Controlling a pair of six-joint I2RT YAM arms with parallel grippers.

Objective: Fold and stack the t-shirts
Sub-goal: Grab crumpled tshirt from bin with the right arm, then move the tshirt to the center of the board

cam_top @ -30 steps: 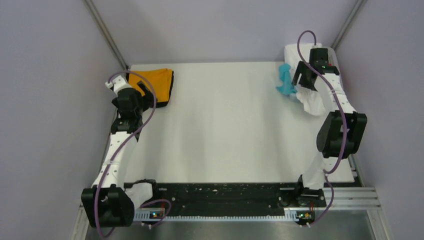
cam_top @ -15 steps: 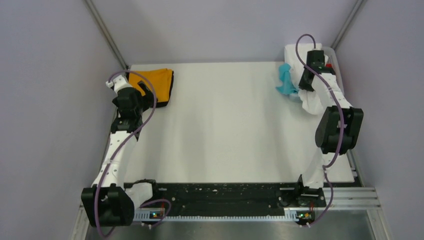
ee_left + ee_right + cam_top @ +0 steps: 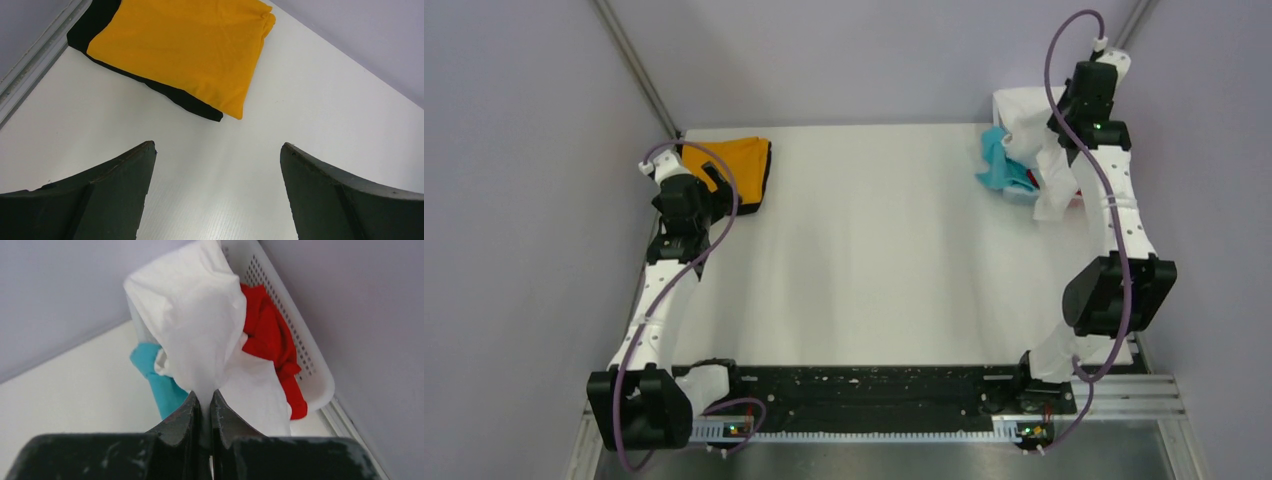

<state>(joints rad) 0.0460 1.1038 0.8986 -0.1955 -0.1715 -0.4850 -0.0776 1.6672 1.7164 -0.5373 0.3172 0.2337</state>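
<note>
The middle of the table is bare, so my right gripper should next go up high above the basket, move toward the orange t-shirt, and then come down over the middle of the table.
The orange t-shirt lies folded flat on top of a black one in the far left corner of the table. My left gripper (image 3: pixel 714 182) (image 3: pixel 217 165) hangs just in front of it, open, nothing between its fingers. At the far right, my right gripper (image 3: pixel 1064 125) (image 3: pixel 204 399) is shut on a pinch of the white t-shirt (image 3: pixel 1036 130) (image 3: pixel 200 325), which hangs stretched up out of the basket. The light blue t-shirt (image 3: pixel 999 170) (image 3: pixel 162 382) spills over the basket's left side. The red t-shirt (image 3: pixel 272 342) lies inside the basket.
The white lattice basket (image 3: pixel 305 347) stands in the far right corner against the grey walls. A metal rail (image 3: pixel 30 70) runs along the table's left edge. The black base strip (image 3: pixel 864 395) with both arm mounts lines the near edge.
My right gripper went down into the basket, closed on the white t-shirt and rose toward the far wall, pulling the cloth up. The left arm stayed still.
</note>
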